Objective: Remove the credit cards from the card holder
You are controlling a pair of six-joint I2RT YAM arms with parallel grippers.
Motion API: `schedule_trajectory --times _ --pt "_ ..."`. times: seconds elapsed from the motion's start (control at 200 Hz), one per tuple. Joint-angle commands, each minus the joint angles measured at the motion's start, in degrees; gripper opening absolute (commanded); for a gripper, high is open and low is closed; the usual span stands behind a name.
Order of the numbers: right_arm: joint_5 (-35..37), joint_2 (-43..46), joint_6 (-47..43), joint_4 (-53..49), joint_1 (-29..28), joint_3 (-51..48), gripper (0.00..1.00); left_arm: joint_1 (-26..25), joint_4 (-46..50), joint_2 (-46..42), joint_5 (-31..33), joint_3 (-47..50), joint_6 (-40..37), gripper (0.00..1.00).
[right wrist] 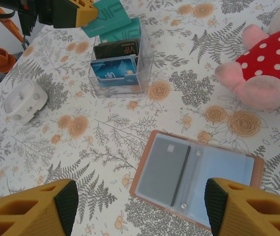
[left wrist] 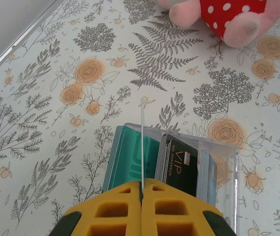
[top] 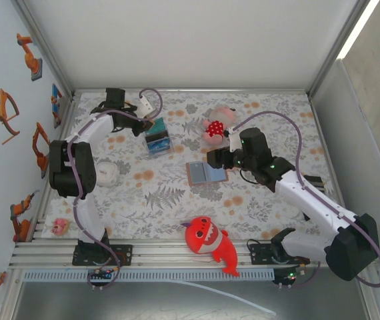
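Note:
The teal credit card [right wrist: 108,14] matches the teal cards, so my left gripper next lowers and releases it among them in the clear box.
The card holder [right wrist: 196,172] lies open on the floral table, tan rim around blue-grey sleeves. A grey card [right wrist: 167,164] sits in its left sleeve. My right gripper [right wrist: 141,197] hovers above it, open wide, with nothing between its fingers. In the top view the holder [top: 206,173] lies mid-table under the right gripper [top: 215,160]. My left gripper [left wrist: 142,189] is shut on a teal credit card [right wrist: 108,14], seen edge-on as a thin line [left wrist: 142,142]. It holds the card over a clear box [right wrist: 115,64] of teal, black and blue cards.
A pink plush in a red dotted dress [top: 215,125] lies behind the holder. A red shark plush [top: 209,241] lies at the near edge. A white round object [top: 105,172] sits left of centre, and a small pink item [top: 60,227] by the left rail.

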State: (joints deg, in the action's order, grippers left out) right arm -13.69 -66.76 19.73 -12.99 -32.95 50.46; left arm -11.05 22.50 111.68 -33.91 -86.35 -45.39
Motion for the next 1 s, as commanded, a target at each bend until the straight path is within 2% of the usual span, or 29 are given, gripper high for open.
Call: schedule_trajectory --times 0.0,0.531,0.756,0.786,0.997 --pt "1.17 -0.03 0.58 0.59 -0.27 2.10 0.68 0.75 2.38 1.64 -1.42 -2.82 -2.90 0.00" --pt "1.41 -0.91 0.50 -0.20 -0.27 2.99 0.68 0.92 6.36 6.32 -1.60 -6.33 -5.28 0.00" --pt "1.14 -1.18 0.50 -0.41 -0.25 2.88 0.68 0.87 7.47 7.09 -1.64 -7.44 -4.55 0.14" --pt "1.22 -1.22 0.49 -0.43 -0.27 2.89 0.68 0.85 7.47 6.85 -1.74 -7.45 -4.38 0.19" --pt "1.48 -1.46 0.52 -0.99 -0.23 2.76 0.68 0.77 6.65 3.25 -1.79 -6.21 -3.26 0.21"
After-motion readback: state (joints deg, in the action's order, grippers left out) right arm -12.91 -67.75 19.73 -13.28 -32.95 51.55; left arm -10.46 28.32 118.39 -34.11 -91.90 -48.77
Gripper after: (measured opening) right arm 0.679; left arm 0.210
